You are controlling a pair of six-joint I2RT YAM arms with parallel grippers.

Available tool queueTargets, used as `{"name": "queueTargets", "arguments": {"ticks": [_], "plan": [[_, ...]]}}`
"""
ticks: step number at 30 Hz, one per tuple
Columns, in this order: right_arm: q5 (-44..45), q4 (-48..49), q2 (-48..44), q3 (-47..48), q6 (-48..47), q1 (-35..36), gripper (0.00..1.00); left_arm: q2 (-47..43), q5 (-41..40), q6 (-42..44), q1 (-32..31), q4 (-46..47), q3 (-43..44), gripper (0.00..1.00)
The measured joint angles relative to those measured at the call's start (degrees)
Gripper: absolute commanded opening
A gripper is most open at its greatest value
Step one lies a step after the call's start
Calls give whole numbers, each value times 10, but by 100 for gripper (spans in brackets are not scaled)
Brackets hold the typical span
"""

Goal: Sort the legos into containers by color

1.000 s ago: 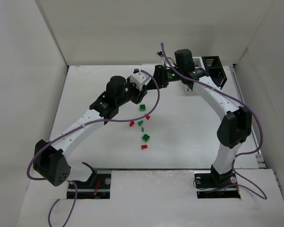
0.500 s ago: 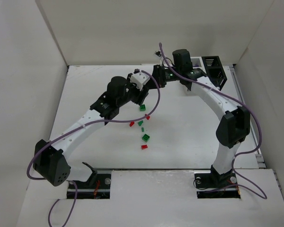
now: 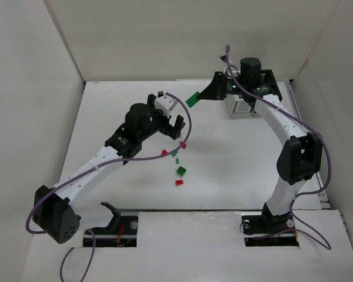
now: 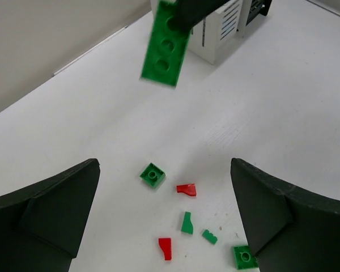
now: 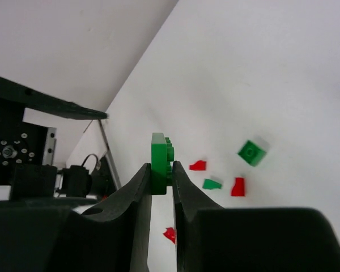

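The right gripper moves past the white container and down next. It releases the plate into the black container (image 3: 271,83), to the gripper's right in the top view.
My right gripper (image 5: 161,171) is shut on a flat green lego plate (image 5: 159,161), held on edge in the air. From above, the plate (image 3: 192,99) hangs left of the white container (image 3: 242,107); the black container (image 3: 271,83) beside it is partly hidden by the right arm. My left gripper (image 4: 165,165) is open wide with nothing in it, above loose legos: a green square (image 4: 152,174), a red wedge (image 4: 187,190), a green wedge (image 4: 187,222) and another red piece (image 4: 166,248). The held plate (image 4: 164,51) shows above them.
More loose legos lie mid-table: a green square (image 3: 181,171) and a red piece (image 3: 179,183). White walls enclose the table on three sides. Both arm bases stand at the near edge, with purple cables looping over the arms.
The left jaws have opened wide and the two grippers have drawn apart. The right arm has swung back to the right, with the green plate in its jaws.
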Motion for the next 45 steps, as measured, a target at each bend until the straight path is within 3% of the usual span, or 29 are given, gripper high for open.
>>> {"name": "queueTargets", "arguments": {"ticks": [6, 11, 16, 20, 25, 31, 37, 42, 45], "plan": [[53, -12, -31, -41, -19, -118, 0, -55, -7, -90, 42, 18, -52, 100], [253, -72, -56, -41, -66, -205, 0, -55, -12, -185, 77, -7, -66, 100], [475, -125, -61, -2, -104, -208, 0, -24, 6, -270, 121, -33, -66, 100], [590, -138, -52, 37, -128, -207, 0, 30, 23, -313, 155, -54, -66, 100], [658, -139, 7, 101, -148, -211, 0, 69, 36, -333, 158, -75, -66, 100], [666, -149, 95, 143, -160, -218, 0, 73, 36, -336, 157, -85, -66, 100], [660, -169, 119, 143, -165, -224, 41, 82, 24, -339, 157, -94, -66, 100], [647, -169, 119, 148, -167, -227, 59, 90, 14, -342, 157, -101, -66, 97], [633, -169, 117, 148, -172, -227, 59, 101, 8, -343, 157, -103, -66, 90]]}}
